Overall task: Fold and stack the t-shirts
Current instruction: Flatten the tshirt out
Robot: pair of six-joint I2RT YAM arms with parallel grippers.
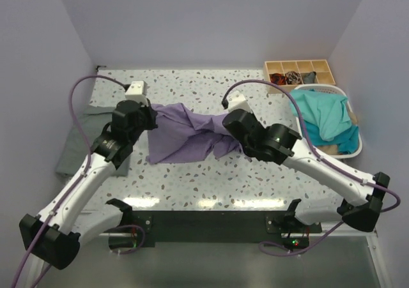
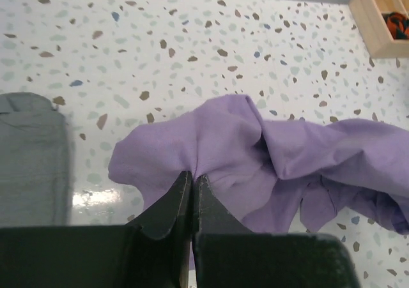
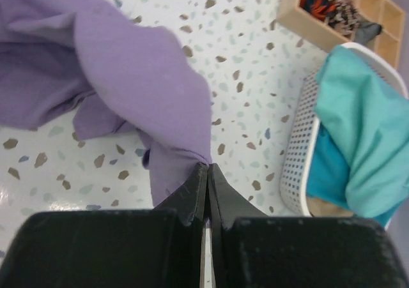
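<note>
The lavender cloth (image 2: 211,147) lies bunched, so the robot's left gripper should go to the left in the top view, toward the bare part of the table beside the grey t-shirt, and release.
A crumpled lavender t-shirt (image 1: 185,135) lies bunched between the two arms at the table's middle. My left gripper (image 2: 192,175) is shut on the lavender cloth (image 2: 211,147) at its left edge. At the shirt's right side my right gripper (image 3: 208,166) pinches a fold of the same shirt (image 3: 128,64). A folded grey t-shirt (image 1: 77,144) lies flat at the table's left edge, also seen as grey cloth (image 2: 32,154) in the left wrist view. Teal t-shirts (image 1: 326,119) fill the basket at the right.
A white plastic basket (image 1: 353,149) stands at the right edge, its perforated wall (image 3: 297,154) close to my right gripper. A wooden compartment tray (image 1: 300,72) with small items sits at the back right. The speckled tabletop (image 1: 211,179) lies bare in front of the shirt.
</note>
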